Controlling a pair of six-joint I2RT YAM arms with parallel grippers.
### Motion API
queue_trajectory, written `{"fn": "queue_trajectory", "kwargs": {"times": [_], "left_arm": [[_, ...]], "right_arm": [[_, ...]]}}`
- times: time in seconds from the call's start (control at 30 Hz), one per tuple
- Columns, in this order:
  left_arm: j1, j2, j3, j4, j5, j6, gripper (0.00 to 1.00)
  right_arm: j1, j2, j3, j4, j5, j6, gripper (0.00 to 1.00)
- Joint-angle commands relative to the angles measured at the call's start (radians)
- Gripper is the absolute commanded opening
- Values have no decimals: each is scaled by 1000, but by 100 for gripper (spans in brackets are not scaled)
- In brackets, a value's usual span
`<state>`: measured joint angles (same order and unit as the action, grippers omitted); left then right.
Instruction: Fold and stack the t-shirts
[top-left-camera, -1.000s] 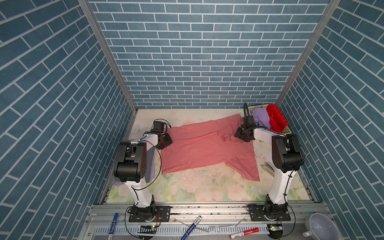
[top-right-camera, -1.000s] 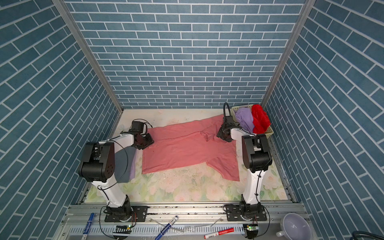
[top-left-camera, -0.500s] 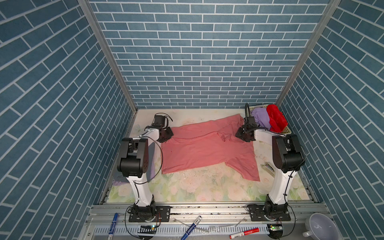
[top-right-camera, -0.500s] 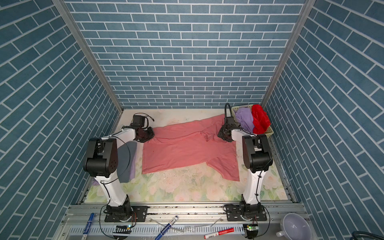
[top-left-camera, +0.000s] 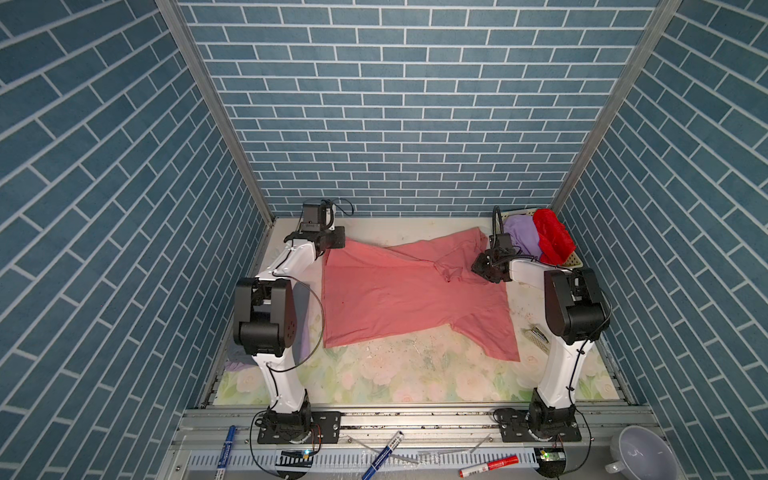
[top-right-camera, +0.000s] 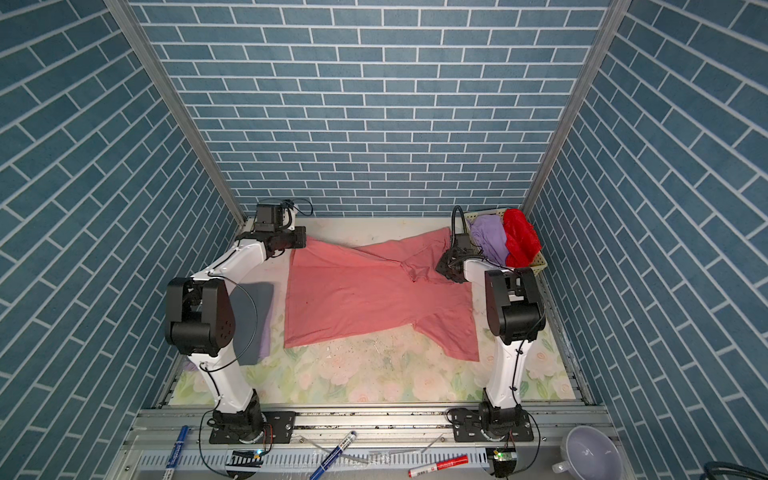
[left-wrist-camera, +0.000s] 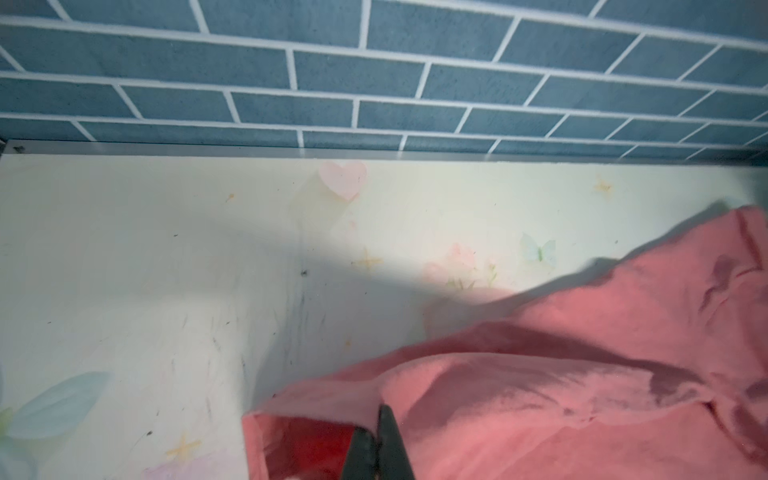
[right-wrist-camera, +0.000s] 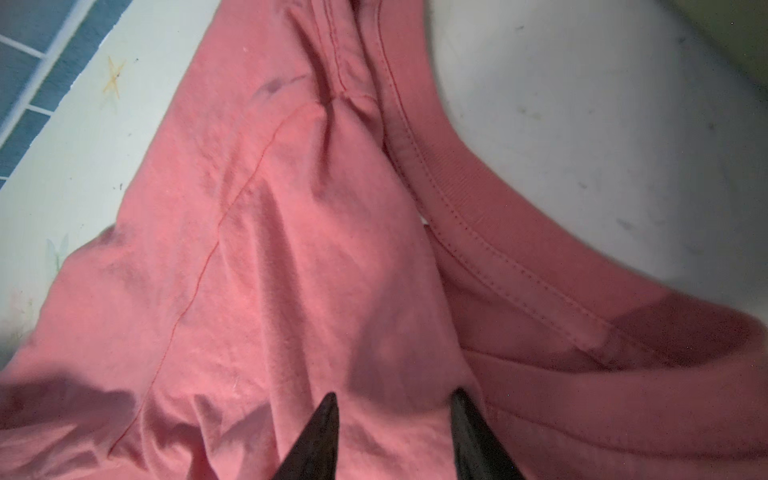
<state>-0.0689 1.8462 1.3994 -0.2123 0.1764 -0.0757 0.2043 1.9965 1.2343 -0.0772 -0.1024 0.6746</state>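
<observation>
The flat hem end of the t-shirt (top-left-camera: 333, 281) lies back from and below my left gripper, which will next carry the raised edge back, lower it and release.
A salmon pink t-shirt (top-left-camera: 407, 299) (top-right-camera: 365, 299) lies spread across the table in both top views. My left gripper (top-left-camera: 333, 241) (top-right-camera: 297, 241) (left-wrist-camera: 378, 428) is at its far left corner, shut on the cloth and holding that edge up off the table. My right gripper (top-left-camera: 478, 266) (top-right-camera: 443, 264) (right-wrist-camera: 392, 399) is open. Its fingertips (right-wrist-camera: 326, 409) rest apart on the shoulder cloth beside the ribbed collar (right-wrist-camera: 478, 232). A lavender t-shirt (top-left-camera: 521, 232) and a red t-shirt (top-left-camera: 552, 237) sit heaped in the basket (top-left-camera: 577, 260). A folded grey t-shirt (top-right-camera: 249, 316) lies by the left arm.
The basket stands in the back right corner, close behind my right wrist. A small flat object (top-left-camera: 538, 334) lies on the table near the right arm. Markers (top-left-camera: 382, 455) and a mug (top-left-camera: 636, 455) sit on the front rail. Brick walls close in three sides.
My left gripper has moved toward the back wall and shut on the pink shirt's corner. My right gripper's fingers have drawn closer together on the shoulder.
</observation>
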Motion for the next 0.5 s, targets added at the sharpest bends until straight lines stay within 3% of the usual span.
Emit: {"fn": "queue_trajectory", "kwargs": {"times": [0.0, 0.23, 0.37, 0.47], "left_arm": [[-2, -48, -100, 44, -71, 73, 0], [-2, -40, -171, -57, -255, 25, 1], [-2, -44, -201, -110, -375, -29, 6], [-2, -48, -211, -164, -391, -68, 14]], "right_arm": [[2, 84, -58, -89, -30, 33, 44], [3, 83, -59, -89, -38, 33, 44], [3, 68, -68, -88, -38, 30, 44], [3, 61, -72, -95, -38, 25, 44]]}}
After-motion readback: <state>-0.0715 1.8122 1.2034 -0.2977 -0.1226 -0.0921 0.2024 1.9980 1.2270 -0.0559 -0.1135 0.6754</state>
